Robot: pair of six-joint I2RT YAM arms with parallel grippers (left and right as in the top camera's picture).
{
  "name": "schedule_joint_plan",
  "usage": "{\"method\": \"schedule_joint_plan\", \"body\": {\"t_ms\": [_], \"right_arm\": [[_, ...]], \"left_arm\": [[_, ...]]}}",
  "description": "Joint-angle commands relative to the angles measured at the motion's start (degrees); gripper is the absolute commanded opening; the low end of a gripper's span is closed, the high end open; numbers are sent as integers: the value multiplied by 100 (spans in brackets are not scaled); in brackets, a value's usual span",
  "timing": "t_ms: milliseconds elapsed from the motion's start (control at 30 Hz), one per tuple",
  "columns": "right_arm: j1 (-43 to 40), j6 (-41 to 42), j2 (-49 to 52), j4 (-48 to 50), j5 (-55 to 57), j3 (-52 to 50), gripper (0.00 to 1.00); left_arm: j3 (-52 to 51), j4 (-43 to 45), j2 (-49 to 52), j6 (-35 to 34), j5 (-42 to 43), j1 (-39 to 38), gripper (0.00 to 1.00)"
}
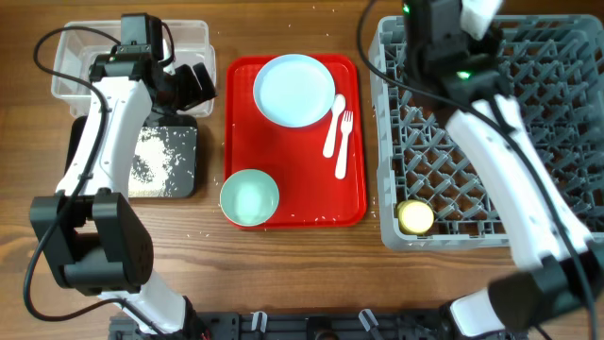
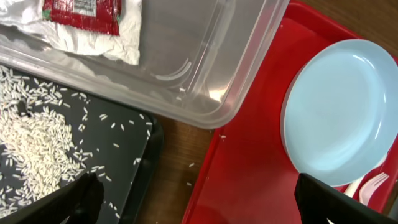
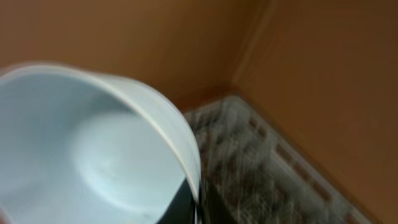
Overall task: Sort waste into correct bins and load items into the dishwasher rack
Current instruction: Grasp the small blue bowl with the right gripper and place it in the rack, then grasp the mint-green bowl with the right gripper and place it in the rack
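Note:
The pale blue bowl still hangs high above the rack (image 1: 472,161), so my right gripper will next lower toward the rack's far corner beside the red serving tray.
My left gripper (image 2: 199,205) is open and empty, hovering over the gap between the black tray (image 2: 124,168) and the red serving tray; overhead it is by the clear tub (image 1: 193,85). The clear tub (image 2: 205,74) holds the white napkin (image 2: 121,46) and red wrapper (image 2: 81,12). Rice grains (image 2: 31,137) lie in the black tray (image 1: 189,189). My right gripper (image 3: 196,199) is shut on the rim of a pale blue bowl (image 3: 81,149) over the far end of the dishwasher rack (image 1: 472,161). The yellow cup (image 1: 415,217) stands in the rack's near corner.
The red serving tray (image 1: 293,179) carries the pale blue plate (image 1: 293,90), a mint green bowl (image 1: 249,198), the white spoon (image 1: 332,123) and fork (image 1: 343,142). Loose rice grains lie on the wooden table between the trays.

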Motion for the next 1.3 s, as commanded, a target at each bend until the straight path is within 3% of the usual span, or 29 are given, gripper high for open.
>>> {"method": "schedule_joint_plan", "body": {"t_ms": [0, 100, 167, 500, 700, 767, 867, 1133, 1200, 1267], "right_arm": [[28, -2726, 872, 1589, 1257, 7, 4], [22, -4638, 1707, 3580, 1270, 7, 4], [4, -5525, 2223, 4409, 1268, 7, 4], [-225, -5482, 3023, 4524, 1180, 0, 4], [15, -5475, 3029, 3707, 468, -4, 5], [98, -5482, 3032, 3589, 470, -4, 11], [254, -5480, 3032, 3517, 472, -4, 13], [627, -5390, 3021, 3681, 542, -4, 74], [675, -5016, 2909, 3832, 481, -4, 86], [782, -4649, 2632, 3821, 83, -4, 89]], "left_arm": [[63, -13, -136, -9, -50, 15, 100], [63, -13, -136, -9, -50, 17, 100], [63, -13, -133, -7, -50, 17, 100], [63, -13, -136, -9, -50, 15, 100], [63, -13, -136, -9, -50, 17, 100], [63, -13, -136, -9, -50, 17, 100], [63, -13, -136, -7, -50, 15, 100], [63, -11, -136, -7, -50, 17, 100], [63, -13, -136, -9, -50, 15, 100], [63, -13, -136, -9, -50, 17, 100]]}}
